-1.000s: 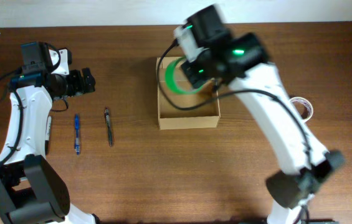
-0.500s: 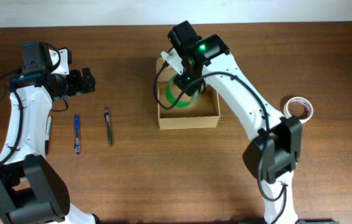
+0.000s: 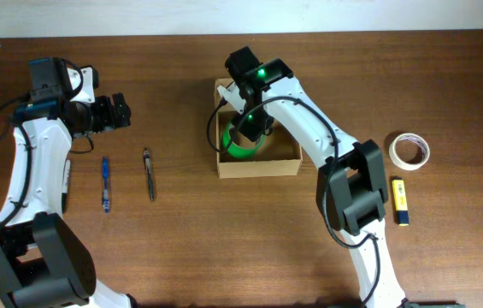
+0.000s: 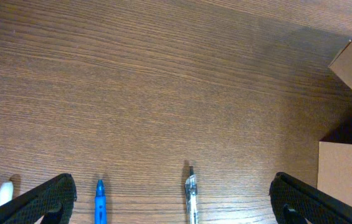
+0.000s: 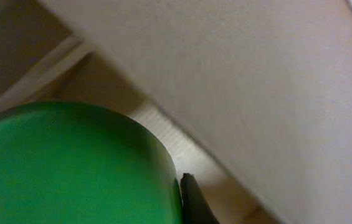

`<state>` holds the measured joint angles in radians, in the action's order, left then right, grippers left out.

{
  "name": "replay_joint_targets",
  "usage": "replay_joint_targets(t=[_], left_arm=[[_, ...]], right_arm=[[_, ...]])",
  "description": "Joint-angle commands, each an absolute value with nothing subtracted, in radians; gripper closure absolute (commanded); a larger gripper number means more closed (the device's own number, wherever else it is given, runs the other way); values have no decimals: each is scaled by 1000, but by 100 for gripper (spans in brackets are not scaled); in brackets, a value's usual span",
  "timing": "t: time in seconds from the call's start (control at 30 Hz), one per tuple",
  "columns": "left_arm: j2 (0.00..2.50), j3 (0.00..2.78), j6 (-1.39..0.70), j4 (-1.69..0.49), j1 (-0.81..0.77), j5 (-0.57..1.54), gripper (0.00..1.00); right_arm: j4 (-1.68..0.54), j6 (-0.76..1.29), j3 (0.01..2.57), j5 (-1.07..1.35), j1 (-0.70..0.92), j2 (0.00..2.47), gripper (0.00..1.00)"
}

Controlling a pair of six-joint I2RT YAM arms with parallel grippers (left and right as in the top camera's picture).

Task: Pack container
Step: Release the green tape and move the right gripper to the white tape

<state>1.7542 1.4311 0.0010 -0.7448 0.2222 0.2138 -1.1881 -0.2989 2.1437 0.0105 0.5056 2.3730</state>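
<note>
I should gently lower my right gripper toward the bottom of the cardboard box (image 3: 240,146) next and let go of the green tape roll. The tape roll is already inside the sides of the box.
The container (image 3: 258,167) is a tan cardboard box, open at the table's middle; its corner shows in the left wrist view (image 4: 345,177). My right gripper (image 3: 250,127) reaches down inside it and is shut on a green tape roll (image 3: 238,148), which sits low in the box's left part. In the right wrist view the green roll (image 5: 70,168) fills the lower left, one black finger (image 5: 188,196) presses against it, and the box's inner wall (image 5: 238,81) is close by. My left gripper (image 3: 121,111) is open and empty, well left of the box.
A blue pen (image 3: 105,184) and a clear pen (image 3: 149,174) lie left of the box; both show between the left fingers (image 4: 99,202) (image 4: 191,196). A white tape roll (image 3: 410,150) and a yellow marker (image 3: 401,201) lie at the right.
My right arm has come down with the green tape roll, from above the box's back edge to low inside the box. The left arm has not moved.
</note>
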Motion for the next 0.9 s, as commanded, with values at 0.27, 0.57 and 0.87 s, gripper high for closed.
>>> replay_joint_targets(t=[0.27,0.57,0.87], left_arm=[[1761,1446,16,-743,225,228,1],[1761,1446,16,-744,225,228,1],[1761,1446,16,-744,225,228,1]], right_arm=[[-1147,-275,2147,34,509,2420,96],[-1235,-272,2226,60,516,2315,69],[-1441,-225,2535,-91,514,2091,59]])
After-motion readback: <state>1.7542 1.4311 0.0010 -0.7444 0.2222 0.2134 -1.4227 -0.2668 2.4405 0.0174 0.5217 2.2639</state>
